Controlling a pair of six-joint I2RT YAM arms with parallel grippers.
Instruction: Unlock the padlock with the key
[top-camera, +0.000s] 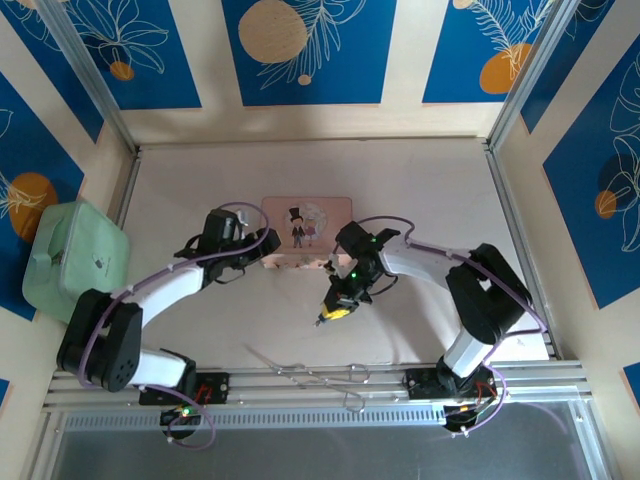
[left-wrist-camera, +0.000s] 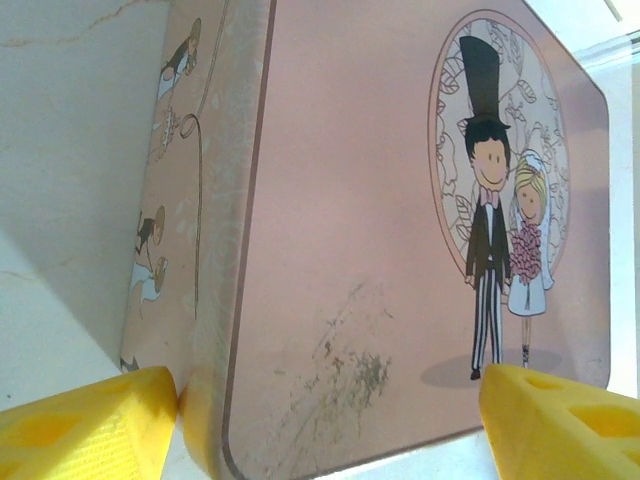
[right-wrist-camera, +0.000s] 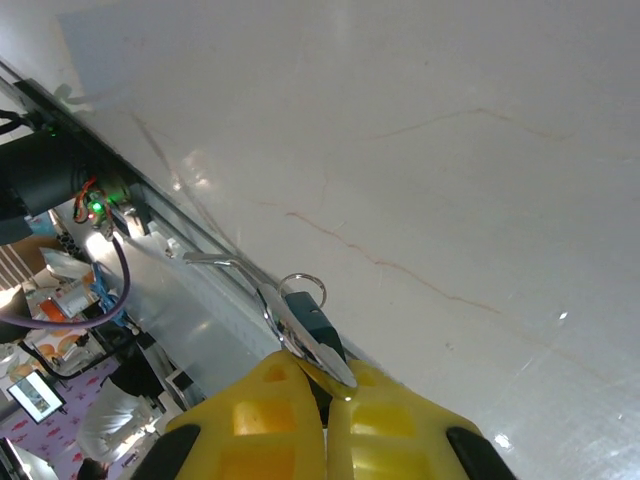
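Note:
The robot next needs to bring its right gripper down toward the bare tabletop between the tin box and the front bar to release the tiny padlock, as that clear spot is below the gripper.
A pink tin box (top-camera: 307, 215) with a cartoon wedding couple on its lid sits at mid-table. My left gripper (top-camera: 268, 240) is at its near left corner. In the left wrist view that gripper (left-wrist-camera: 330, 400) is open, one yellow finger (left-wrist-camera: 90, 420) against the tin's side wall and the other over the lid of the tin (left-wrist-camera: 350, 200). My right gripper (top-camera: 335, 312) hovers right of centre. It (right-wrist-camera: 325, 375) is shut on something with a dark teal part, silver metal and a small ring. I cannot make out whether this is the blue padlock.
Long thin silver wire pieces (top-camera: 310, 372) lie near the front aluminium rail (top-camera: 300, 385). A pale green case (top-camera: 70, 260) stands against the left wall. Patterned walls enclose the table on three sides.

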